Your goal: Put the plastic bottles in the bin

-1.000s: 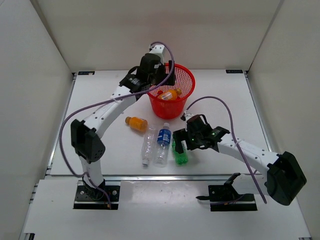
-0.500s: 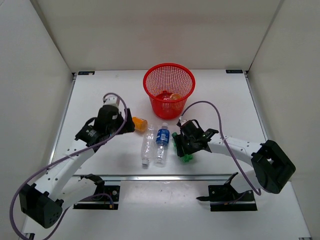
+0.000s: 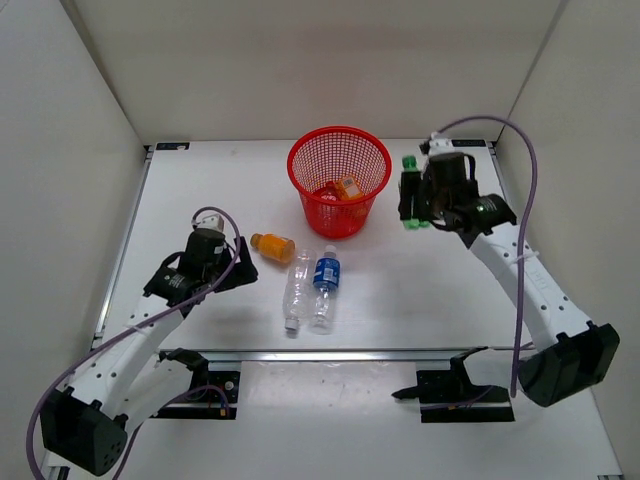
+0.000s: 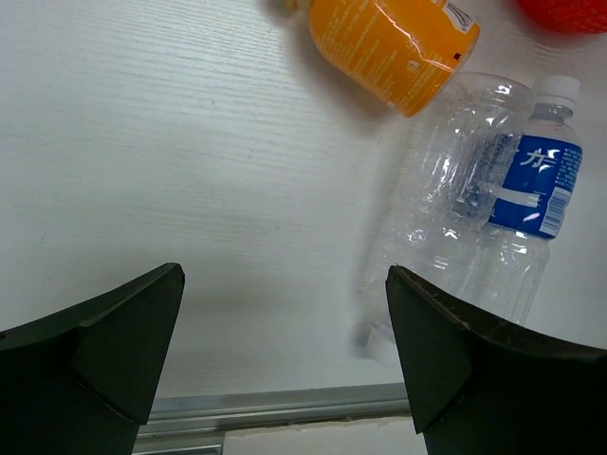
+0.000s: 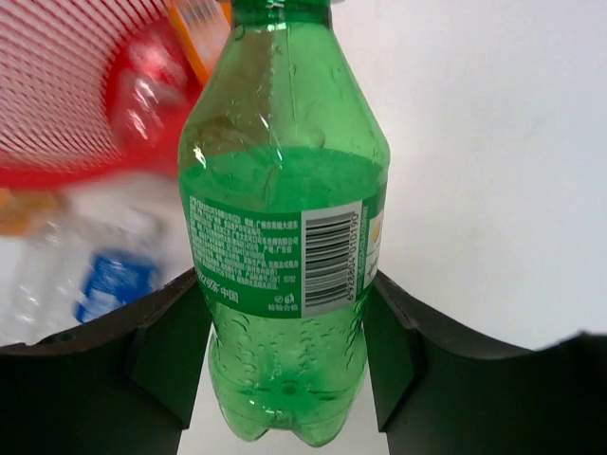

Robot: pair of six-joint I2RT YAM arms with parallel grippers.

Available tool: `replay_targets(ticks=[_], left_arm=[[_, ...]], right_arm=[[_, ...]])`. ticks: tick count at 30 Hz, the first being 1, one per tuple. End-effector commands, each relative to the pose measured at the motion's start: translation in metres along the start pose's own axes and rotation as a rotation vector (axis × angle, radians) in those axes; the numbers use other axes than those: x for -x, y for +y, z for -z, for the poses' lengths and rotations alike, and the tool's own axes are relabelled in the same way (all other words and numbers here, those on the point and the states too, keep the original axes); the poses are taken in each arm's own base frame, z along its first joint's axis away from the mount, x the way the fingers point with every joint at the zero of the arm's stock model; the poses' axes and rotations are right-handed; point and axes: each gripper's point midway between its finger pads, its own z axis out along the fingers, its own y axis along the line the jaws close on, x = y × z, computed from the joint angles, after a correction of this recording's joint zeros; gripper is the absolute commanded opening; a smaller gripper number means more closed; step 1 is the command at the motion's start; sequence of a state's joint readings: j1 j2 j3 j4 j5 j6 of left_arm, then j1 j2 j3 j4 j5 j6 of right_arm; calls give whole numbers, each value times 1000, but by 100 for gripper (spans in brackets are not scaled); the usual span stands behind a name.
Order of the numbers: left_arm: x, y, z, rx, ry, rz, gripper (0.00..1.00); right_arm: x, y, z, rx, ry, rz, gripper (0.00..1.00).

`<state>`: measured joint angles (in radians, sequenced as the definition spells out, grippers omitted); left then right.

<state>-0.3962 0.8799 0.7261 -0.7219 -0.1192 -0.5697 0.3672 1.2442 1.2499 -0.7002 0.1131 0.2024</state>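
I should next move the green bottle with my right gripper to the left in the top view, over the bin's opening, to release it, because it is hanging outside the bin's rim.
My right gripper (image 3: 414, 200) is shut on the green bottle (image 3: 410, 190), holding it in the air just right of the red mesh bin (image 3: 335, 215). In the right wrist view both fingers press the green bottle (image 5: 285, 190) below its label. An orange bottle (image 3: 348, 187) lies inside the bin. On the table lie another orange bottle (image 3: 272, 246), a plain clear bottle (image 3: 297, 290) and a blue-labelled bottle (image 3: 326, 285). My left gripper (image 3: 236, 268) is open and empty, low over the table left of them. The left wrist view shows the orange bottle (image 4: 394, 47) beyond the gripper (image 4: 283, 275).
White walls close the table in on three sides. A metal rail (image 4: 285, 408) runs along the near table edge, just below the left fingers. The right wrist view shows the bin (image 5: 57, 95) blurred at upper left, with the blue-labelled bottle (image 5: 109, 284) below it.
The right gripper shut on the green bottle, lifted it off the table and carried it to the bin's right side. The left arm came back from the bin to the table.
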Motion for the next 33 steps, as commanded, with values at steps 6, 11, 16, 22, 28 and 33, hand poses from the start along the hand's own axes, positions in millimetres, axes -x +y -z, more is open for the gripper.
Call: replay_targets(ticks=[6,11,16,22,28,33], left_arm=[[2,9,-12,37,-5,81,99],[-2,14,-12,51,-10,141,99],[-4,13,-24,58,6,202,98],[25,-8,-48,40,-37,264,98],[69,-36,-73,-43,-118,420,99],[72,-41,-108,3,-91,482,99]], right_arm=[[147,108,-15,214,-268,291,5],[152,139,-71,261,-220,339,15],[153,151,-72,326,-219,325,66],[170,145,-31,294,-293,340,99],[145,86,8,102,-321,275,99],[75,22,3,49,-176,84,100]])
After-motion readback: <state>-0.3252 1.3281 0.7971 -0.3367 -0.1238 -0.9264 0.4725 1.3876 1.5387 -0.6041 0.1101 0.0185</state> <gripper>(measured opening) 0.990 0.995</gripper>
